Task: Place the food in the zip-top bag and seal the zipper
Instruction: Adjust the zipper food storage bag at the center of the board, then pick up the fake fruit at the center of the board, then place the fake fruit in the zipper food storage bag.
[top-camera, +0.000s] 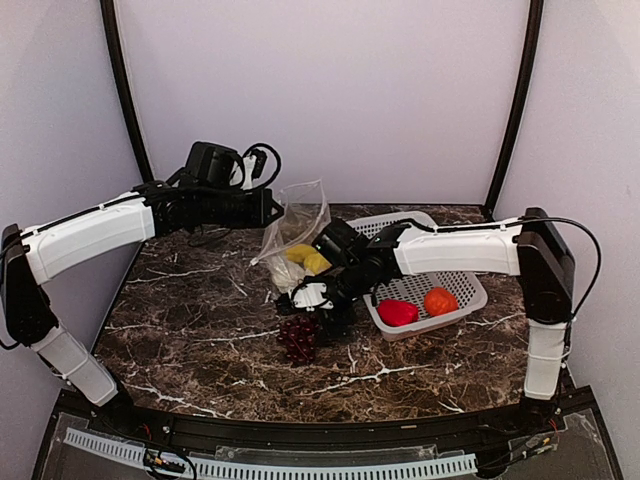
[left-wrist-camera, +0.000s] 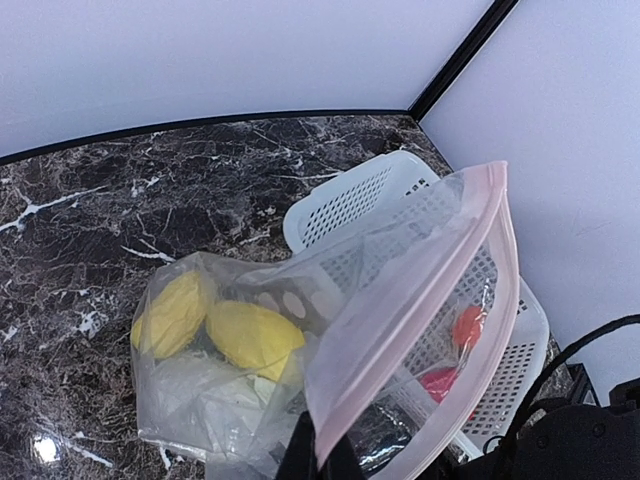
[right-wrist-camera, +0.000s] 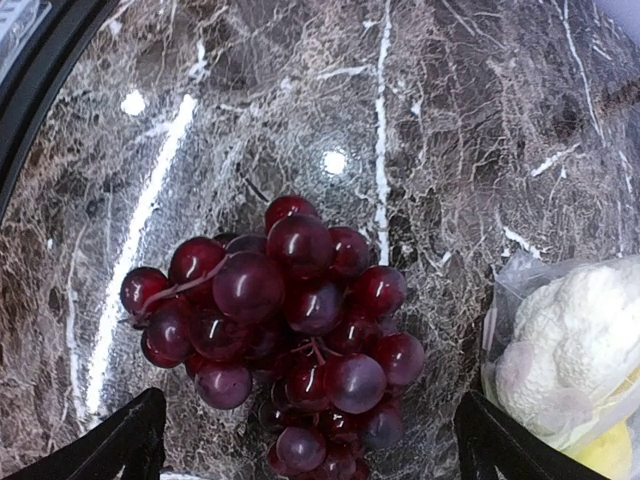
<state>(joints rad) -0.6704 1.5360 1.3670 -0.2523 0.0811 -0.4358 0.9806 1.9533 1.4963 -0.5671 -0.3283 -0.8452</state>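
The robot's right gripper will go down onto the narrow end of the dark purple grape (top-camera: 311, 338) (right-wrist-camera: 324, 432) bunch.
My left gripper (left-wrist-camera: 312, 458) is shut on the rim of the zip-top bag (top-camera: 297, 222), holding it up by its pink zipper (left-wrist-camera: 420, 300) with the mouth gaping. Inside the bag lie two yellow pieces (left-wrist-camera: 250, 335) and the white cauliflower (right-wrist-camera: 575, 340). The dark purple grape bunch (right-wrist-camera: 285, 330) lies on the marble table just in front of the bag. My right gripper (right-wrist-camera: 310, 452) hangs open directly over the grapes, with one black finger (right-wrist-camera: 120, 445) on each side of the bunch and not touching it. The red pepper (top-camera: 398, 312) and the tomato (top-camera: 440, 300) sit in the basket.
The white perforated basket (top-camera: 455, 272) stands on the right half of the marble table (top-camera: 190, 330), right behind my right arm. White walls close in the back and both sides. The table's near edge has a black rail.
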